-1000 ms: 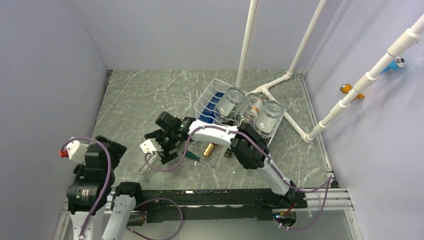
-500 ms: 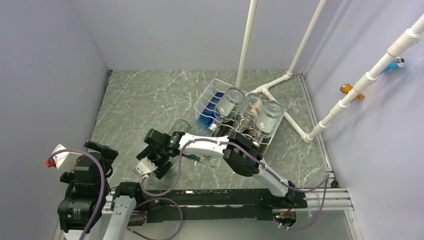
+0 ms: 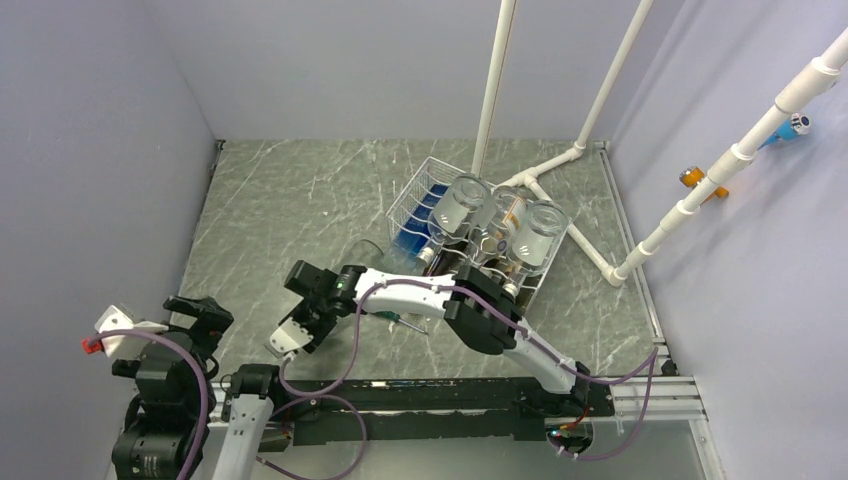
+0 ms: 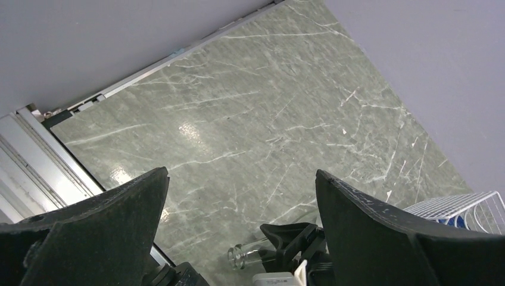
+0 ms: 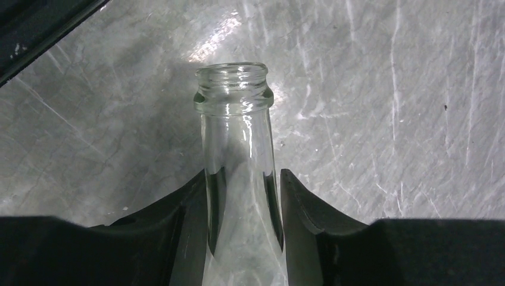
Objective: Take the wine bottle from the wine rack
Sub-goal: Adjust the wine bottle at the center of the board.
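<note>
Next, my right gripper swings up and outward, since the bottle lies on its side. Then it tilts the bottle upright on the bare marble beside the rack and releases.
A clear glass wine bottle lies on the marble table, left of the white wire wine rack, with its mouth toward the near left. My right gripper is shut on the bottle's neck, both fingers pressed against the glass. In the top view the right gripper covers the neck, and only the bottle's body shows. The left wrist view shows the bottle's mouth sticking out of that gripper. My left gripper stands wide open and empty at the near left.
The rack holds three more clear bottles and something blue. A green-handled screwdriver lies under the right arm. White pipes rise behind the rack and run along the right wall. Grey walls close in the table.
My right gripper has moved toward the near left along the bottle and closed on its neck. The left arm has drawn back toward the near left corner, still open.
</note>
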### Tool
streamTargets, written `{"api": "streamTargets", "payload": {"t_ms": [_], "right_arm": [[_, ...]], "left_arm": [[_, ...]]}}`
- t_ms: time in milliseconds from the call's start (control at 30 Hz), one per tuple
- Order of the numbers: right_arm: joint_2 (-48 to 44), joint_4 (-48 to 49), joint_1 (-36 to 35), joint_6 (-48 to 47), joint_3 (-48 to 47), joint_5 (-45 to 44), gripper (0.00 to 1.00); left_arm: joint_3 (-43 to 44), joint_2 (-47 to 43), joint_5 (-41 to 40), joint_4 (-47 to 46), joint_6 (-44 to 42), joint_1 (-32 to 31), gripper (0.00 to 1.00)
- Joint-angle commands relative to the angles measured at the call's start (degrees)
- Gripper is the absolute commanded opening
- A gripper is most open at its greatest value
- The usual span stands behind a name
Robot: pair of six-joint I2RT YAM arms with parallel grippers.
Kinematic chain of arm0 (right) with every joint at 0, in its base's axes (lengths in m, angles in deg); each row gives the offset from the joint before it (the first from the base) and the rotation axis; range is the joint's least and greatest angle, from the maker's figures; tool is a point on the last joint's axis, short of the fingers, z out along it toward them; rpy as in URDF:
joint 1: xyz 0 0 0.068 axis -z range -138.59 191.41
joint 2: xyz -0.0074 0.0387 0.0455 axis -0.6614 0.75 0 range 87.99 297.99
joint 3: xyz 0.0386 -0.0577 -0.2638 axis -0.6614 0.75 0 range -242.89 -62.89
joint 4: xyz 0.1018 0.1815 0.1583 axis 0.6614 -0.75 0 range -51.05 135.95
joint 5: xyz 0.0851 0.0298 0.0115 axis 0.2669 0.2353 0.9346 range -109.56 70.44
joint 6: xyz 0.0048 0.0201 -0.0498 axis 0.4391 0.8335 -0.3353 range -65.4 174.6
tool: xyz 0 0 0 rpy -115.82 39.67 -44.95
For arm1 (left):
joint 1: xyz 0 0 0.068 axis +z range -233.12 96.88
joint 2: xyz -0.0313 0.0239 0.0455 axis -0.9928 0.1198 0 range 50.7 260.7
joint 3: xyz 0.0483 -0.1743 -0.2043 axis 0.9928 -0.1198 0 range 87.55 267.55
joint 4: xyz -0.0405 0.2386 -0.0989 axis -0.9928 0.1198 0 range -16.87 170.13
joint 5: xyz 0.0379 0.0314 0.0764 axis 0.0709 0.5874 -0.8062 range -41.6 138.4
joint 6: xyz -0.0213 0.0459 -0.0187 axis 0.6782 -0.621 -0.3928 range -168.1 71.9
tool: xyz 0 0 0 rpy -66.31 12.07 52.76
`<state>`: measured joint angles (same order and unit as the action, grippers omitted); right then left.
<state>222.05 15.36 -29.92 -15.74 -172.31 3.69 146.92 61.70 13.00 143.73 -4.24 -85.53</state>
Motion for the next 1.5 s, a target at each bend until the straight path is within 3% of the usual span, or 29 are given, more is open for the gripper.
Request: {"api": "streamTargets", "payload": {"t_ms": [0, 200, 467, 833, 1133, 1467], "right_arm": [[-1.1, 0.8, 1.3, 6.6, -6.6, 6.0, 0.12], [-1.9, 2.4, 4.9, 16.5, -14.1, 13.5, 0.04], [-2.8, 9.2, 11.2, 34.0, -20.4, 21.8, 0.0], [-4.1, 21.3, 16.8, 55.0, -22.2, 22.4, 0.0], [-4.8, 25.3, 18.4, 62.1, -22.8, 20.1, 0.0], [-6.1, 30.2, 20.9, 70.0, -18.9, 26.9, 0.04]], "left_arm": [[1.6, -2.3, 1.2, -3.8, -4.8, -0.1, 0.98], [3.8, -4.7, 5.1, -7.4, -11.9, -0.1, 0.99], [3.6, -7.9, 14.0, -14.1, -18.3, -0.1, 0.99], [-3.3, -10.8, 28.4, -22.7, -21.8, -0.2, 0.99], [-11.3, -12.3, 34.1, -25.6, -20.3, -0.1, 1.0], [-16.0, -12.7, 37.3, -27.8, -19.1, -0.2, 0.99]]}}
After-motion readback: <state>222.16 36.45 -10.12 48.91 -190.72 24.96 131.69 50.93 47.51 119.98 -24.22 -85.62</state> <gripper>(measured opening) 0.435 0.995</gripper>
